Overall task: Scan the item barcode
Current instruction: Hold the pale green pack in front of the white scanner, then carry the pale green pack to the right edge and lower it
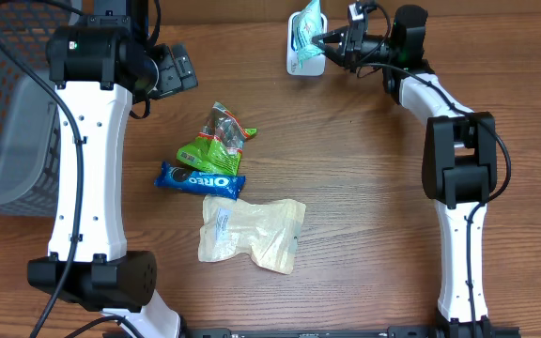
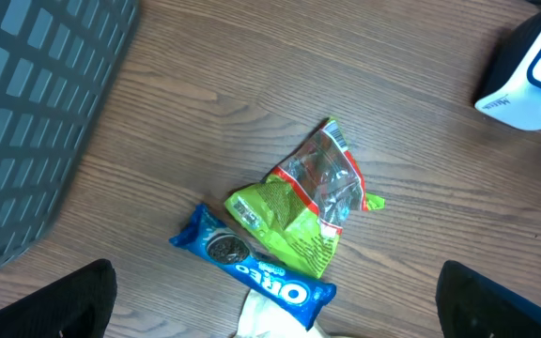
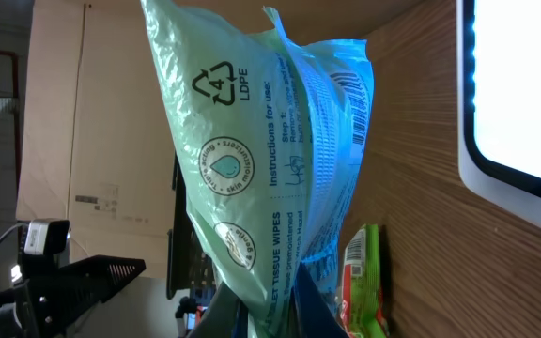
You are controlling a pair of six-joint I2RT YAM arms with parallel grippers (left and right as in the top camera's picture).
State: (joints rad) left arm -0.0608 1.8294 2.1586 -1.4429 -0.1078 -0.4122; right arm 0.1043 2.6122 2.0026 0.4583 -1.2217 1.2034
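The pack will be released next: I will swing my right gripper back and down from the scanner, as bare tabletop lies below it, to the right in the overhead view.
My right gripper is shut on one end of a pale green tissue-wipes pack, held sideways at the table's far edge above the white scanner. In the right wrist view the pack fills the middle. Its barcode is on the side facing the scanner's lit window, which tints the pack blue. My right gripper pinches the pack at the bottom of that view. My left gripper hangs open above the table, its dark fingers far apart over the snack pile.
A green snack bag, a blue Oreo pack and a white pouch lie mid-table. A grey mesh basket stands at the left. The scanner shows at the left wrist view's top right.
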